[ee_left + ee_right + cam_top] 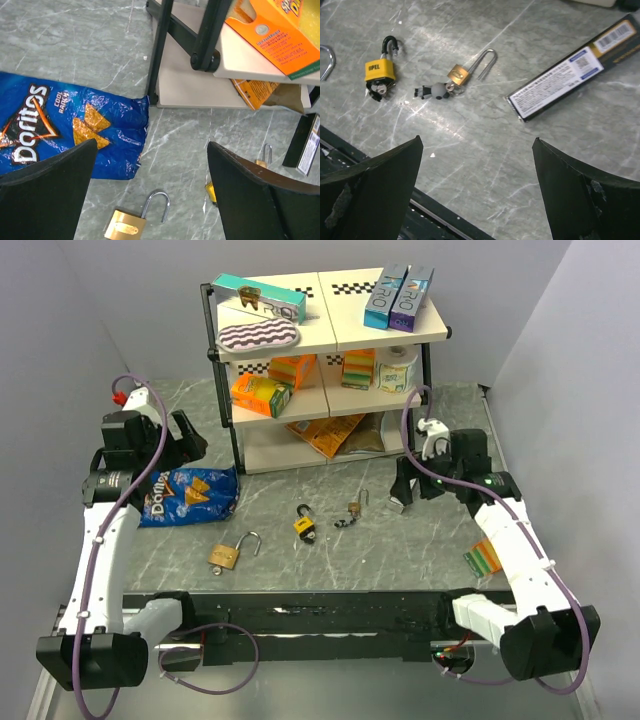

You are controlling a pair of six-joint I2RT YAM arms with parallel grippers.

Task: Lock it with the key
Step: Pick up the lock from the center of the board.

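The small padlock's shackle is open, so my right gripper lowers across onto the small padlock's body (pixel 354 509) (pixel 458 75) next, below it and to its left in the top view.
Three padlocks lie on the grey marble table (pixel 330 560), all with open shackles. A large brass padlock (pixel 228 555) shows in the left wrist view (pixel 125 226). A yellow padlock (pixel 304 525) has keys at its base (pixel 379 71). A small brass padlock (pixel 352 510) has a key with a small keychain in it (pixel 459 75). My left gripper (pixel 190 445) is open and empty above the table (pixel 151 145), back from the large padlock. My right gripper (pixel 405 490) is open and empty (pixel 477 140), to the right of the small padlock.
A three-tier shelf (pixel 325 340) with boxes stands at the back. A blue Doritos bag (pixel 185 495) lies left of the padlocks. A black box (pixel 575 70) lies by the right gripper. An orange box (pixel 482 558) lies at the right, partly hidden by the right arm.
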